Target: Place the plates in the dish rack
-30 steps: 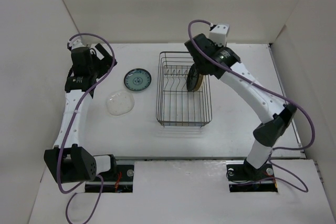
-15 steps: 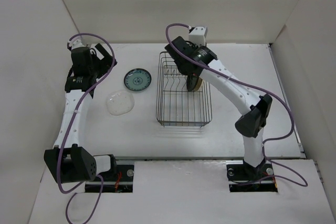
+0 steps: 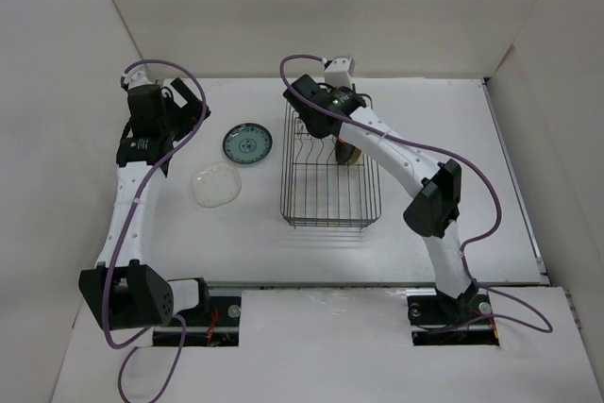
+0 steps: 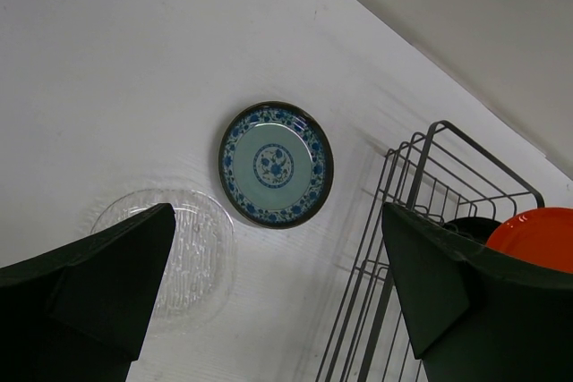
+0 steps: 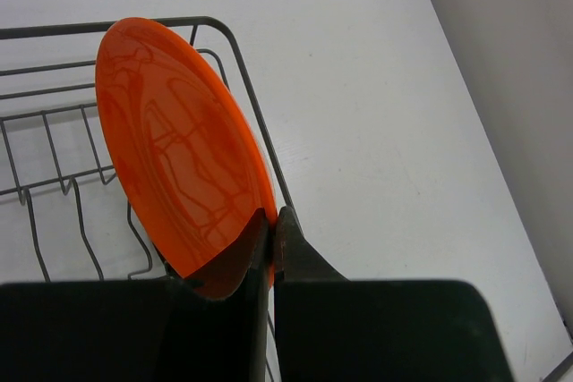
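My right gripper will move down, put the orange plate into the rack (image 3: 330,221) beside the black plate and open, because the plate still hangs upright above the wire dividers.
My right gripper (image 5: 273,216) is shut on the rim of the orange plate (image 5: 179,167) and holds it upright over the far end of the dish rack (image 5: 54,31). In the top view the gripper (image 3: 310,120) is over the rack's (image 3: 330,221) far left part. A black plate (image 4: 466,225) stands in the rack beside the orange one (image 4: 542,234). The teal-patterned plate (image 3: 247,143) and the clear glass plate (image 3: 216,184) lie flat on the table left of the rack. My left gripper (image 4: 277,310) is open and empty, high above them.
Upright plates (image 3: 351,153) stand in the rack's far right part, partly hidden by my right arm. White walls close the table on the left, back and right. The rack's wire dividers (image 5: 54,194) run below the orange plate.
My right arm has swung left across the far end of the rack with the orange plate in its grip. The left arm has not moved.
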`<state>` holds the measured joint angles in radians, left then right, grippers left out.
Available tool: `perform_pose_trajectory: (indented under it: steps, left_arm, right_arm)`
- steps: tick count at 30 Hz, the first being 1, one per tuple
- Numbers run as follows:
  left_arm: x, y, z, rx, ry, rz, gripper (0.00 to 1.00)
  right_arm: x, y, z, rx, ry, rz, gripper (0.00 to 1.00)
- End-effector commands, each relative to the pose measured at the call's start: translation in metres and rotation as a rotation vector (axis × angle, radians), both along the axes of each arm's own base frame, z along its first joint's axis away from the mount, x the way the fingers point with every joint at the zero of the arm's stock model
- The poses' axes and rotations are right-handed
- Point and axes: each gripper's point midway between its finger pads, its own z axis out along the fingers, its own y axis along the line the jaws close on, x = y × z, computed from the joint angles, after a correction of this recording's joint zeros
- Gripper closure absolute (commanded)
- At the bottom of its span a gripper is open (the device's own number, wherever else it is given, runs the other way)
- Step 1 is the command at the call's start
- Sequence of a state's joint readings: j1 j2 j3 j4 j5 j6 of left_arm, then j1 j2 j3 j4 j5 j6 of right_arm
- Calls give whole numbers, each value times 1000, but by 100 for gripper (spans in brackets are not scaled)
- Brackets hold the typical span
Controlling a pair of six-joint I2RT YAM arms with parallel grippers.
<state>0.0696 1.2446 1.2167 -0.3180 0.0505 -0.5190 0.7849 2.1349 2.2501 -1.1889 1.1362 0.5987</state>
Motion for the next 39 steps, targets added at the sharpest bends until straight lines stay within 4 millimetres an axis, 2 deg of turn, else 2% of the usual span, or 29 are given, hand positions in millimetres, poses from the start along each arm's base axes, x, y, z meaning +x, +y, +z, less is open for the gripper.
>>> perform_pose_trajectory:
  steps: [1,4,5,18,25,32,34,35,38,39]
  left_arm:
    - [-4,-1,16,-17,-59,-3,0]
    - [-4,-1,16,-17,-59,-3,0]
    - [-4,-1,16,-17,-59,-3,0]
    - [-4,-3,17,-21,-59,-11,0]
    - [-4,-3,17,-21,-59,-11,0]
    - [-4,-3,17,-21,-59,-11,0]
    - [-4,-3,17,-21,-59,-11,0]
    - [-4,-3,17,-21,-59,-11,0]
    - [-4,-1,16,-17,-59,-3,0]
    - [-4,-1,16,-17,-59,-3,0]
  right_arm:
    - [6,-13,24,-9,-71,-48,100]
    - [6,-14,25,-15,-76,-53,100]
    - [9,-18,19,-29,-64,-63,100]
    - [15,-18,-1,-64,-29,-71,100]
    - [19,-12,-22,-82,13,-61,100]
    - [20,-7,-30,-62,32,-47,100]
    - [20,-7,-30,-62,32,-47,96]
    - [20,-6,-31,-56,38,-43,81]
    - [19,-1,-27,-43,24,-34,66]
    - [18,0,-28,-36,30,-29,66]
